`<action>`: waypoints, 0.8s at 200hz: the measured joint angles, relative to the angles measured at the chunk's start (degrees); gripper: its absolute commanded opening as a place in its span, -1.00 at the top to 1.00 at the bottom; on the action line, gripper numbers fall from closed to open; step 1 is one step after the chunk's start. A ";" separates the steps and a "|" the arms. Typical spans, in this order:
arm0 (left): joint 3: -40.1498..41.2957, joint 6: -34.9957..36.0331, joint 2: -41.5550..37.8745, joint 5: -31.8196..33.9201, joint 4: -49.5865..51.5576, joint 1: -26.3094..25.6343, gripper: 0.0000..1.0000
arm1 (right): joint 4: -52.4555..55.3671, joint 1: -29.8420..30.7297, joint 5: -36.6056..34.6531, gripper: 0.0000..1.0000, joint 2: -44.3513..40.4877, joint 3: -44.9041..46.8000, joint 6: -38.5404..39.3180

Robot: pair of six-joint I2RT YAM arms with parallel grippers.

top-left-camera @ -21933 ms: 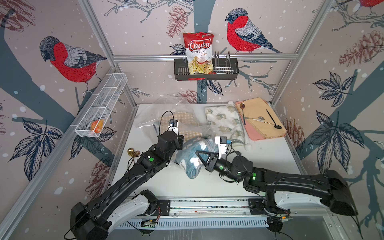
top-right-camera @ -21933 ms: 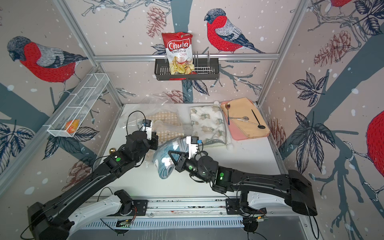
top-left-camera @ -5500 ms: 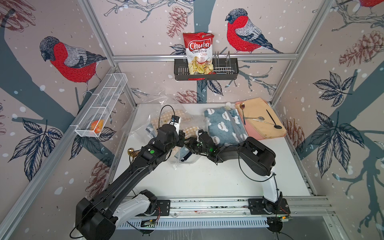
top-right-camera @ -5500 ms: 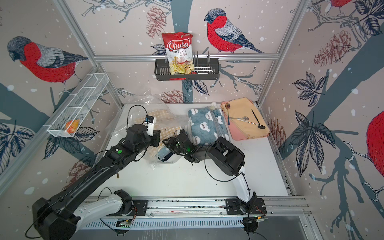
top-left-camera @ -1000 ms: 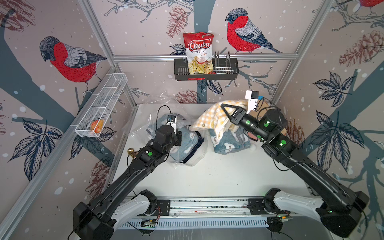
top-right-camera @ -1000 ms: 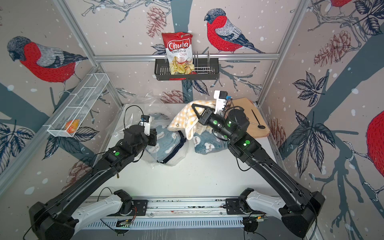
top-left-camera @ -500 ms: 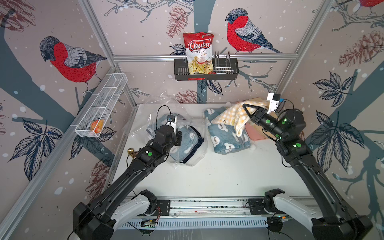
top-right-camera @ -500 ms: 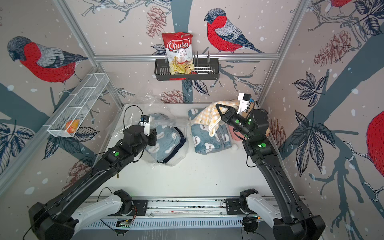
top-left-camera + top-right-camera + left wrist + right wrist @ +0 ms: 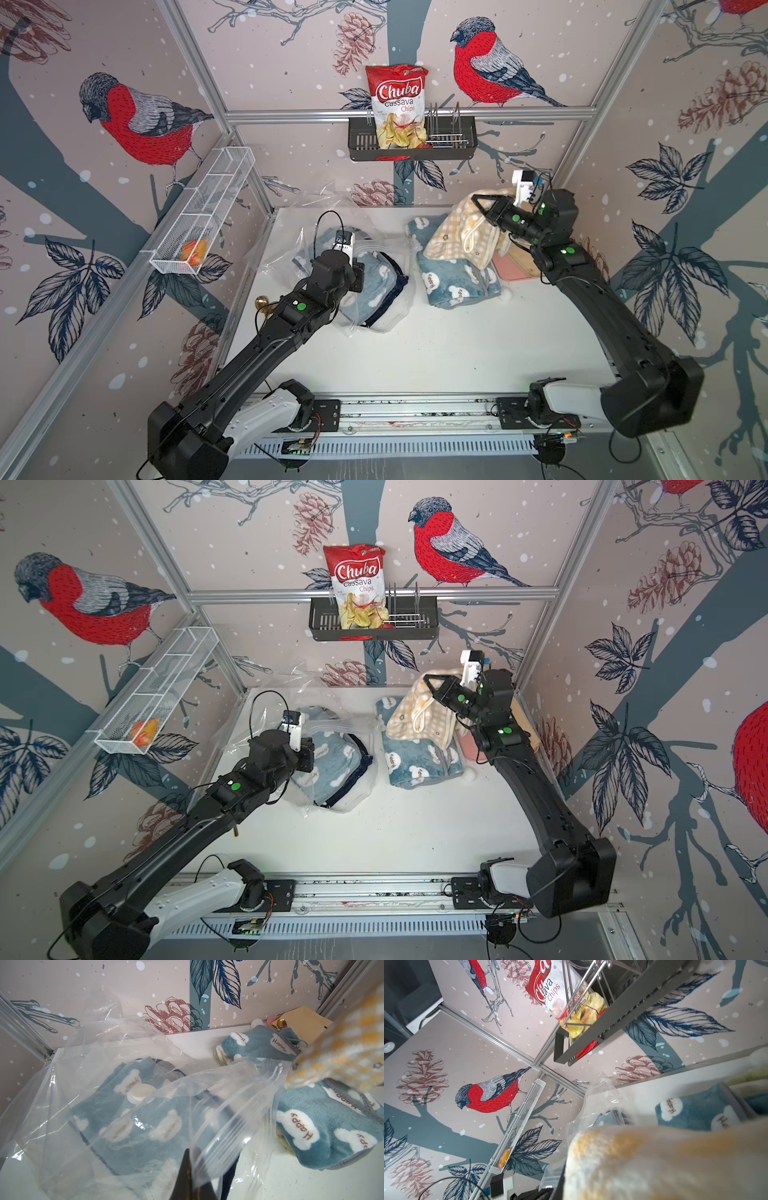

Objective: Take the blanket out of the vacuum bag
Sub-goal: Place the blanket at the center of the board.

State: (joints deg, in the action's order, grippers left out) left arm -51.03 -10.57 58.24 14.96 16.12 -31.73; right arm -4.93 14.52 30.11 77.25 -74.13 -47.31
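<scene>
Next, my right gripper lowers back toward the second blue blanket's near end to release the yellow blanket, since that end lies below and back from my gripper.
The vacuum bag lies crumpled and transparent at the left of the table, and its round white valve cap shows in the left wrist view. One blue cloud-print blanket still sits inside it. My left gripper is shut on the bag's ribbed mouth edge. At the back right my right gripper is shut on a yellow checked blanket. It hangs in the air over a second blue blanket that lies outside the bag. In the right wrist view the yellow blanket hides the fingers.
A wooden board on a pink mat lies under the right arm at the back right corner. A black rack with a chips bag hangs on the back wall. A white wire shelf runs along the left wall. A small gold object sits at the table's left edge.
My right gripper has swung the yellow blanket from above the table's middle to the back right, over the loose blue blanket. The left arm and the bag have stayed put.
</scene>
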 measured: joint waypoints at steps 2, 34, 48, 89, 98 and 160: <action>0.00 0.00 0.02 -0.02 0.00 0.04 1.00 | -0.02 0.00 0.00 1.00 0.37 -0.55 0.11; 0.00 0.02 0.26 -0.55 0.00 0.44 1.00 | -3.93 -1.09 -0.68 1.00 3.80 -4.61 0.68; 0.00 0.02 0.24 -0.92 0.02 0.50 1.00 | -7.72 -1.25 -1.40 1.00 3.43 0.66 -0.63; 0.00 0.02 -0.26 -1.25 0.00 0.50 1.00 | -9.73 0.96 -6.05 1.00 0.26 25.53 -8.50; 0.00 0.02 -0.22 -1.38 0.02 0.55 1.00 | -9.29 1.81 -7.56 1.00 -0.94 27.63 -9.01; 0.00 0.00 -0.81 -1.66 0.02 0.55 1.00 | -9.27 3.67 -12.96 1.00 -1.66 22.14 -11.02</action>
State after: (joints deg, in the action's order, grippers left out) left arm -51.03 -10.57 57.43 13.30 16.14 -31.18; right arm -14.20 18.20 17.15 75.59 -51.99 -58.33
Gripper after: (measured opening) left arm 0.048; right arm 0.075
